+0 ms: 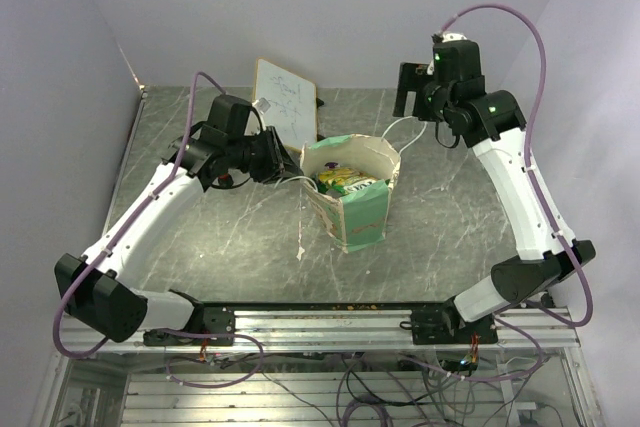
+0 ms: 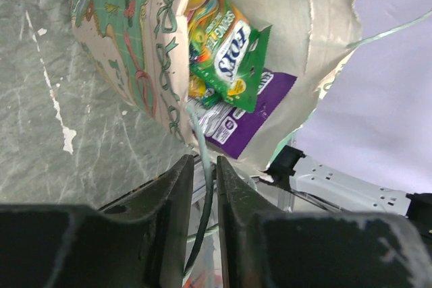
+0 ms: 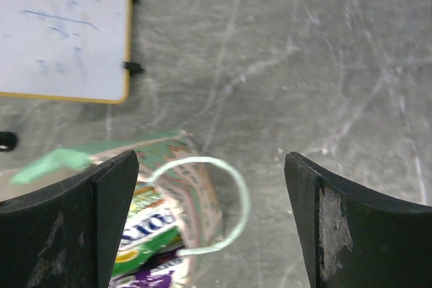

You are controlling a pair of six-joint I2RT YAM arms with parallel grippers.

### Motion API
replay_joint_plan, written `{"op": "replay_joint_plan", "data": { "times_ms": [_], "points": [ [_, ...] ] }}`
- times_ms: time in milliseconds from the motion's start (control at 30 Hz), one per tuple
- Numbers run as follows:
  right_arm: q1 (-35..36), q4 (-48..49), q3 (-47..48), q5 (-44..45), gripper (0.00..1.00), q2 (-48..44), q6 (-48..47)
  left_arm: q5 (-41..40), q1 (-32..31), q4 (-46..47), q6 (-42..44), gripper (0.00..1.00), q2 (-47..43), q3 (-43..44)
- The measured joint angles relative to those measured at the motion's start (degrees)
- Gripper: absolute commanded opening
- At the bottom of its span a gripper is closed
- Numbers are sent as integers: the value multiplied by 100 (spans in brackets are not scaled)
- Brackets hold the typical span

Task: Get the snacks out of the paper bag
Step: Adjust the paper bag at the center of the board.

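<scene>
The bag's free handle loop (image 1: 413, 118) stands just back of my right gripper. So my right gripper draws back toward the bag (image 1: 362, 215) next and fits its open fingers around that loop.
The paper bag (image 1: 362, 215) stands open at the middle of the table. The snacks (image 1: 345, 179) lie inside: a green packet (image 2: 229, 59) over a purple one (image 2: 253, 109). My left gripper (image 1: 288, 162) is at the bag's left rim. In the left wrist view its jaws (image 2: 205, 163) are shut on the bag's mint string handle (image 2: 200, 133). My right gripper (image 1: 408, 97) is open and empty, raised behind and right of the bag. In the right wrist view (image 3: 210, 160) it is above the other handle loop (image 3: 239, 193) and the bag's rim (image 3: 196, 180).
A white wood-framed board (image 1: 285, 97) lies behind the bag, also in the right wrist view (image 3: 61, 32). A white scuffed line marks the table left of the bag. Walls close the table on three sides.
</scene>
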Motion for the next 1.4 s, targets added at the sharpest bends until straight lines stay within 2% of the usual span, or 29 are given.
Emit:
{"op": "replay_joint_plan", "data": {
  "times_ms": [100,200,300,500,567,633,933,1067,1267,1400],
  "points": [
    [-372,-105,-317,-114,80,-7,-107,-15,0,199,-238,29,-44,-7],
    [-581,-107,-682,-597,61,-46,-238,-31,0,402,-496,25,-96,-20],
    [-673,-96,-905,-1172,53,-57,-328,-28,0,597,-726,21,-133,-20],
    [-614,-61,-1279,-1836,15,-234,-487,50,0,769,-1045,7,-129,-31],
    [-507,-39,-1274,-1917,5,-267,-573,52,0,767,-1132,7,-131,-28],
    [-330,-22,-1189,-1982,0,-278,-647,42,0,715,-1182,7,-129,26],
    [507,-7,-570,-2238,0,-310,-1023,-518,31,-310,-1126,7,48,1185],
    [850,83,-584,-2894,0,-306,-1086,-721,437,-691,-1005,7,50,1530],
    [1084,817,-793,-4277,0,-175,-728,-765,1567,-1397,-470,7,378,2476],
    [1150,1547,-1268,-5165,0,-96,-365,-728,1727,-1827,2,7,870,3331]
  ]
}}
